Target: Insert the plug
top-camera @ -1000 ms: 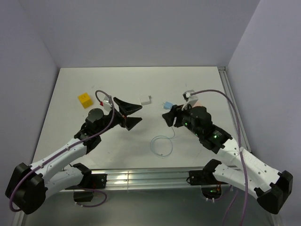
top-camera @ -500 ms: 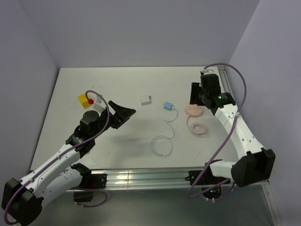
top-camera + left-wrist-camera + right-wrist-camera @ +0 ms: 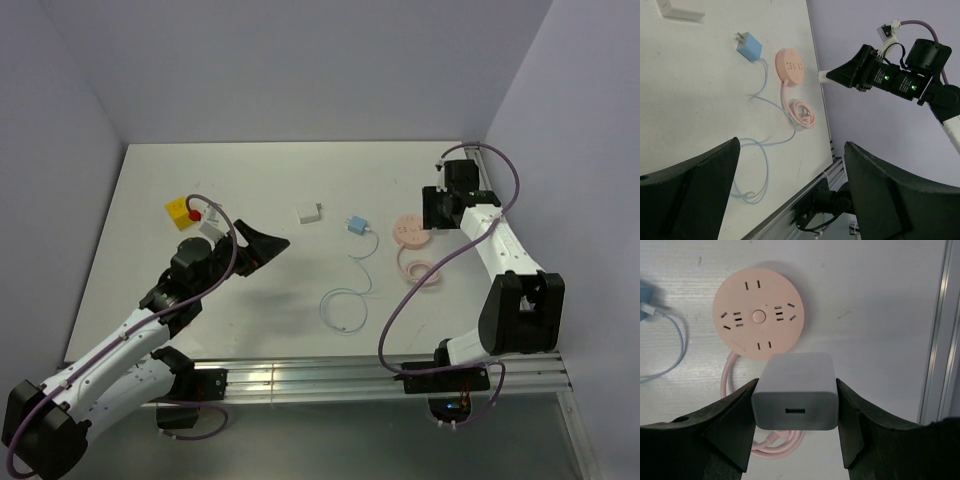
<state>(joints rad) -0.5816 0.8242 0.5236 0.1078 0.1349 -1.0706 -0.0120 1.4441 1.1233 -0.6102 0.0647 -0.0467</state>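
My right gripper needs to move down and to the left in the top view next, onto the socket's rail-side slots, and let go of the block there, because those slots are empty.
The plug (image 3: 354, 225) is a small light-blue connector lying on the table on its thin light-blue looping cable (image 3: 345, 310). It also shows in the left wrist view (image 3: 749, 47) and at the left edge of the right wrist view (image 3: 644, 307). No gripper touches it. My right gripper (image 3: 434, 207) is shut on a white adapter block (image 3: 795, 390) with a USB port, held just above the near rim of the round pink socket (image 3: 758, 315). My left gripper (image 3: 265, 245) is open and empty, raised above the table to the left of the plug.
A second white adapter block (image 3: 309, 212) lies left of the plug. The pink socket's coiled cable (image 3: 420, 270) lies in front of it. A yellow block (image 3: 180, 211) sits at the far left. The table's metal rail (image 3: 940, 340) runs along the right.
My right arm has swung from the table's middle by the plug out to the far right over the pink socket. My left gripper has drawn back a little to the left.
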